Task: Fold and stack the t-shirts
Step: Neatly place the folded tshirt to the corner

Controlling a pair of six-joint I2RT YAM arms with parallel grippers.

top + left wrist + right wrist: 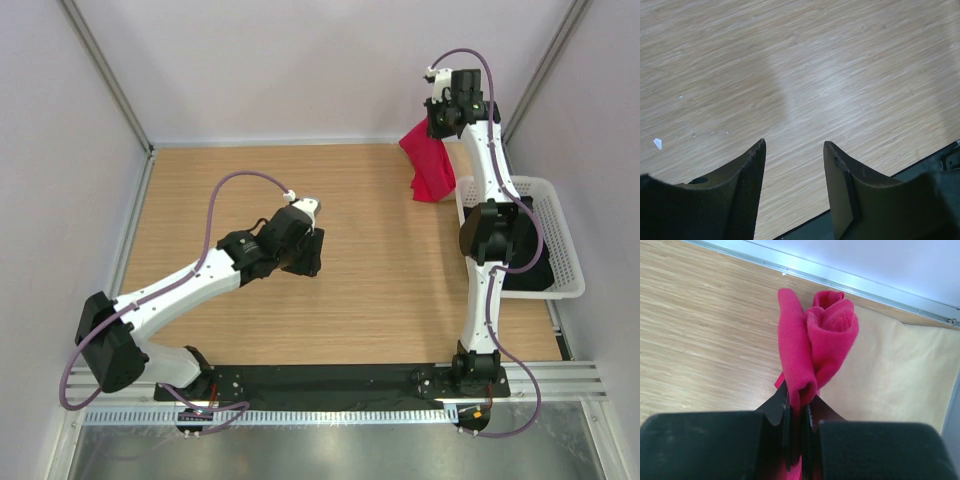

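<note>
The right gripper moves to the right in the top view and down next, and releases the red t-shirt onto the cream cloth (460, 158) (890, 360), which lies flat for stacking.
A crimson red t-shirt (430, 165) hangs bunched from my right gripper (440, 122), high over the far right of the table. In the right wrist view the red t-shirt (812, 350) is pinched in folds between the nearly closed jaws of the right gripper (799, 402). My left gripper (305, 255) hovers over the middle of the wooden table, left of the shirt and well apart from it. In the left wrist view the left gripper (794, 146) is open, with only bare wood between its fingers.
A white plastic lattice basket (560, 240) stands at the table's right edge, behind the right arm; something dark lies in it. Grey walls enclose the table on the left, back and right. A black strip (330, 378) runs along the near edge.
</note>
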